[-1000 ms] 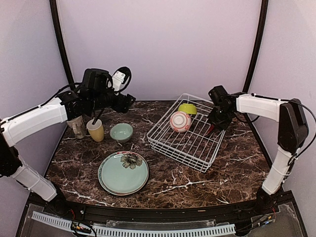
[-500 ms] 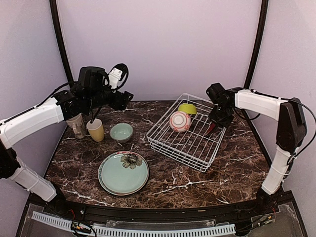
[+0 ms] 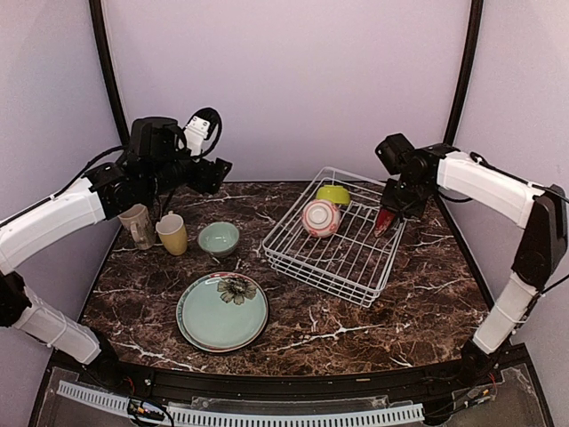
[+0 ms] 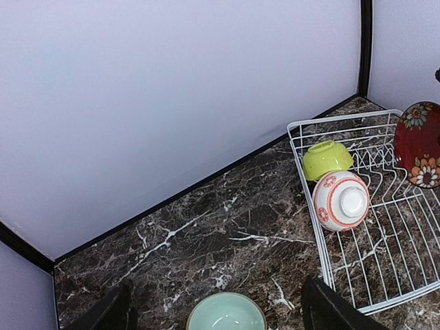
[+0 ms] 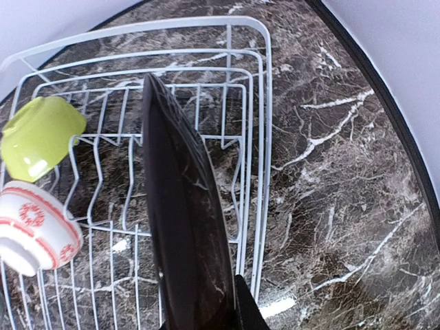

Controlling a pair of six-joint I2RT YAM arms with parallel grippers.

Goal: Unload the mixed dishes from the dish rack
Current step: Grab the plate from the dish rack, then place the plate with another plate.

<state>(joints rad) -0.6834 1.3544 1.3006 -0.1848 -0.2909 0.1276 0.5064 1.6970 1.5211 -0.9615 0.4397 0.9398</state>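
Observation:
The pale-green flowered plate (image 3: 222,310) lies back and left of my right gripper in the top view, so I need to swing down there, tip the upright red floral plate flat and release.
The white wire dish rack (image 3: 356,267) stands at the back right. A lime bowl (image 3: 335,194) and a pink-striped bowl (image 3: 321,218) lie in its far left part. My right gripper (image 3: 392,206) is shut on the red floral plate (image 3: 386,221), held upright over the rack's far right side. In the right wrist view the plate (image 5: 182,220) is edge-on and dark, with one finger (image 5: 246,309) against it. My left gripper (image 3: 219,172) is open and empty, high above the table's back left. The left wrist view shows the rack (image 4: 307,126), both bowls and the plate (image 4: 418,143).
On the left stand a beige mug (image 3: 137,226), a yellow mug (image 3: 172,235) and a mint bowl (image 3: 219,237). A pale-green flowered plate (image 3: 222,310) lies on a stack near the front. Bare marble lies right of the rack (image 5: 344,172).
My right gripper has risen a little with the red floral plate. My left arm has drawn back, up and to the left.

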